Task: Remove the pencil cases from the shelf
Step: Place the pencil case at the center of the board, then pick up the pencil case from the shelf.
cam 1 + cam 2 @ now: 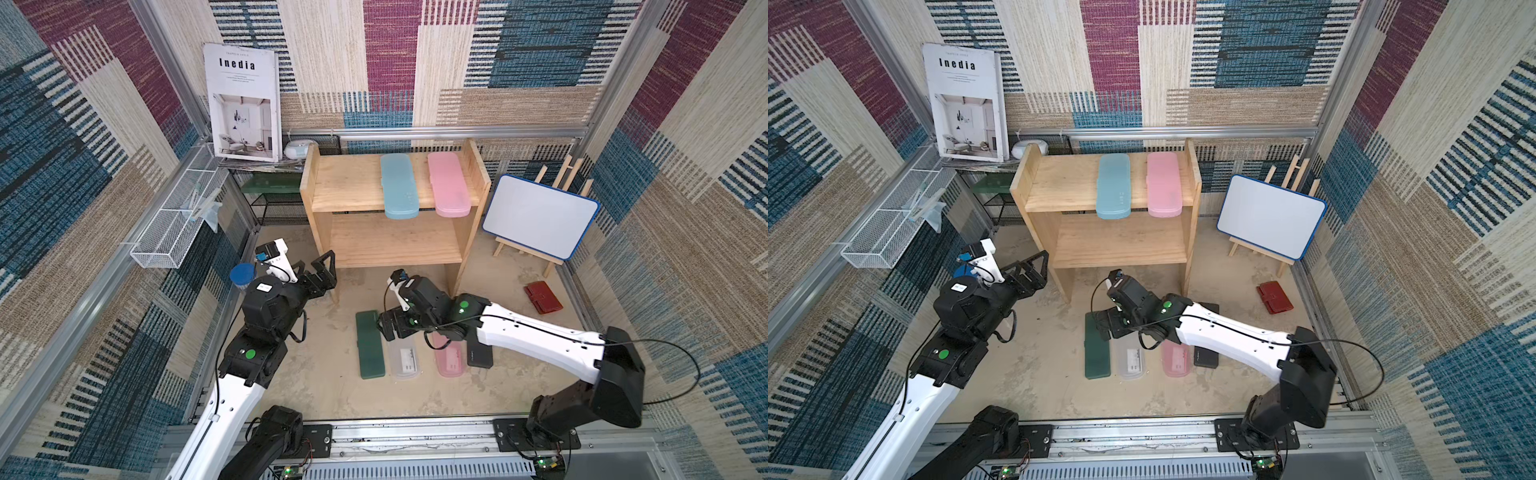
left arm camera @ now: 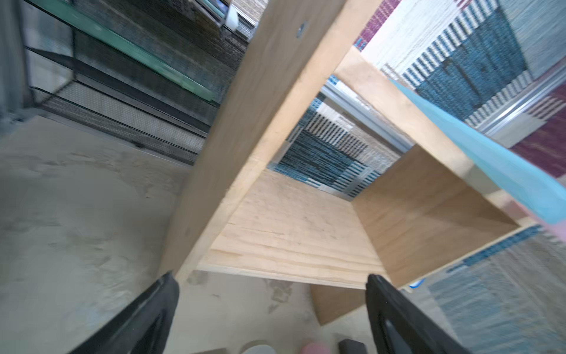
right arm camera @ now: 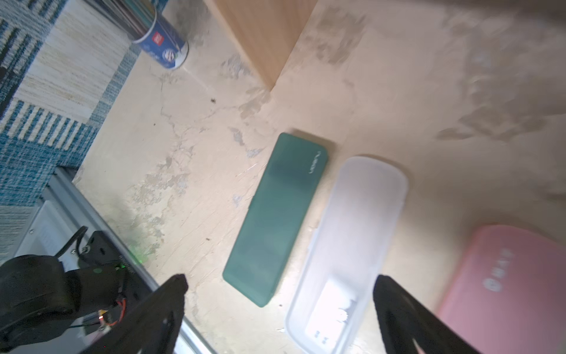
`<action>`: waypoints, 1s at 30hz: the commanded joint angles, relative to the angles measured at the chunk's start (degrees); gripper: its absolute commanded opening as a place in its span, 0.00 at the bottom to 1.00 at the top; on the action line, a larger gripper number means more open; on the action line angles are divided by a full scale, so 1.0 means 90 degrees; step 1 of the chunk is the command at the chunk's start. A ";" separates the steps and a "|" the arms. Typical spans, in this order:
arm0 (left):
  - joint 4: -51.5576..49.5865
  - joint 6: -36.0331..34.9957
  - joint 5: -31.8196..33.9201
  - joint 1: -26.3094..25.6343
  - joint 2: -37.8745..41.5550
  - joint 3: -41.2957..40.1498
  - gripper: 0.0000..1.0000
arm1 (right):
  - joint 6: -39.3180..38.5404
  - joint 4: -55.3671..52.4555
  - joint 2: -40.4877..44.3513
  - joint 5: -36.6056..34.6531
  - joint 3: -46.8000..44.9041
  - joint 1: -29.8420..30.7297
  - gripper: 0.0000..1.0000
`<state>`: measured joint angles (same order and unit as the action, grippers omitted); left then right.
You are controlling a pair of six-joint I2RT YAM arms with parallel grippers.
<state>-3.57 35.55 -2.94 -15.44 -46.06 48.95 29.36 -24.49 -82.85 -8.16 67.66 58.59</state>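
I need to raise my left gripper across the shelf's front next and close it on the light blue case's overhanging end (image 1: 401, 211) (image 2: 543, 200), because the light blue case sticks out over the top board's front edge.
The wooden shelf (image 1: 353, 183) carries a light blue pencil case (image 1: 399, 187) and a pink one (image 1: 449, 185) on its top board, both overhanging the front edge. On the floor in front lie a dark green case (image 1: 369, 349), a frosted clear case (image 1: 405, 357), a pink case (image 1: 449, 359) and a black case (image 1: 480, 355). My left gripper (image 1: 328, 272) stands open and empty by the shelf's left leg, facing the lower board (image 2: 291, 233). My right gripper (image 1: 386, 324) hovers open and empty over the green case (image 3: 278, 214) and the clear case (image 3: 352, 245).
A red wallet (image 1: 542, 297) lies at the right, below a whiteboard on an easel (image 1: 540, 216). A white wire basket (image 1: 178, 216) hangs on the left wall. A black mesh rack (image 1: 274, 203) and a blue-lidded cup (image 1: 243, 276) stand left of the shelf.
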 commanded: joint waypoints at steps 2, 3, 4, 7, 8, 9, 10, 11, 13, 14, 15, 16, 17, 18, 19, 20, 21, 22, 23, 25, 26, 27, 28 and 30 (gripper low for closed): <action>0.1686 0.1355 -0.1440 0.0015 -0.0366 0.0008 0.99 | -0.0639 0.0296 0.0757 -0.1357 -0.0184 -0.0130 0.99; 0.1964 0.1584 -0.1637 0.0007 -0.0505 0.0035 0.99 | -0.0664 0.0194 0.0911 -0.1602 -0.0178 -0.0181 0.99; 0.2218 0.1818 -0.1795 0.0000 -0.0642 0.0092 0.99 | -0.0687 0.0134 0.1058 -0.1764 -0.0189 -0.0254 0.99; 0.2827 0.2357 -0.2191 -0.0073 -0.1016 0.0250 0.99 | -0.0745 0.0128 0.1446 -0.1735 -0.0306 -0.0629 0.99; 0.2909 0.2452 -0.2259 -0.0145 -0.1129 0.0357 0.99 | -0.0716 0.0133 0.1572 -0.1652 -0.0360 -0.0807 0.99; 0.2932 0.2471 -0.2290 -0.0243 -0.1222 0.0489 0.99 | -0.0688 0.0142 0.1687 -0.1541 -0.0404 -0.0988 0.99; 0.2850 0.2425 -0.2283 -0.0355 -0.1323 0.0628 0.99 | -0.0652 0.0125 0.1772 -0.1461 -0.0431 -0.1135 0.99; 0.2679 0.2339 -0.2239 -0.0489 -0.1431 0.0828 0.99 | -0.0629 0.0117 0.1851 -0.1396 -0.0456 -0.1278 0.99; 0.2404 0.2169 -0.2156 -0.0744 -0.1675 0.1149 0.99 | -0.0643 0.0129 0.1971 -0.1291 -0.0495 -0.1468 0.99; 0.2380 0.2144 -0.2126 -0.0858 -0.1801 0.1275 0.99 | -0.0663 0.0145 0.2007 -0.1278 -0.0500 -0.1549 0.99; 0.2424 0.2166 -0.2124 -0.0966 -0.1958 0.1387 0.99 | -0.0699 0.0153 0.2016 -0.1264 -0.0477 -0.1599 0.99; 0.2480 0.2181 -0.2130 -0.1041 -0.2074 0.1467 0.99 | -0.0722 0.0153 0.2027 -0.1255 -0.0450 -0.1633 0.99; 0.2484 0.2193 -0.2115 -0.1120 -0.2214 0.1598 0.99 | -0.0743 0.0144 0.2018 -0.1254 -0.0421 -0.1665 0.99; 0.2463 0.2190 -0.2092 -0.1189 -0.2345 0.1715 0.99 | -0.0743 0.0146 0.2008 -0.1250 -0.0399 -0.1707 0.99; 0.2417 0.2166 -0.2050 -0.1243 -0.2442 0.1808 0.99 | -0.0761 0.0151 0.2000 -0.1228 -0.0380 -0.1729 0.99; 0.2349 0.2136 -0.1977 -0.1285 -0.2536 0.1901 0.99 | -0.0780 0.0166 0.1989 -0.1202 -0.0356 -0.1762 0.99; 0.2256 0.2094 -0.1910 -0.1296 -0.2617 0.1987 0.99 | -0.0791 0.0172 0.1979 -0.1199 -0.0336 -0.1788 0.99; 0.2152 0.2046 -0.1848 -0.1302 -0.2670 0.2073 0.99 | -0.0792 0.0172 0.1979 -0.1202 -0.0323 -0.1788 0.99; 0.2042 0.1980 -0.1748 -0.1302 -0.2721 0.2150 0.99 | -0.0818 0.0184 0.1987 -0.1202 -0.0312 -0.1799 0.99; 0.1931 0.1876 -0.1622 -0.1302 -0.2817 0.2293 0.99 | -0.0845 0.0210 0.2025 -0.1180 -0.0308 -0.1836 0.99; 0.1916 0.1856 -0.1599 -0.1302 -0.2885 0.2359 0.99 | -0.0860 0.0230 0.2046 -0.1174 -0.0311 -0.1843 0.99; 0.1863 0.1827 -0.1605 -0.1302 -0.2958 0.2483 0.98 | -0.0874 0.0239 0.2054 -0.1148 -0.0318 -0.1870 0.99; 0.1808 0.1811 -0.1621 -0.1302 -0.3039 0.2577 0.97 | -0.0885 0.0238 0.2056 -0.1139 -0.0320 -0.1888 0.99; 0.1659 0.1804 -0.1585 -0.1301 -0.3218 0.2786 0.96 | -0.0904 0.0226 0.2055 -0.1113 -0.0311 -0.1928 0.99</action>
<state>12.78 53.28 -17.85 -27.14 -73.69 72.31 21.82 -23.59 -64.55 -18.70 64.49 41.54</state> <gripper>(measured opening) 0.963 0.993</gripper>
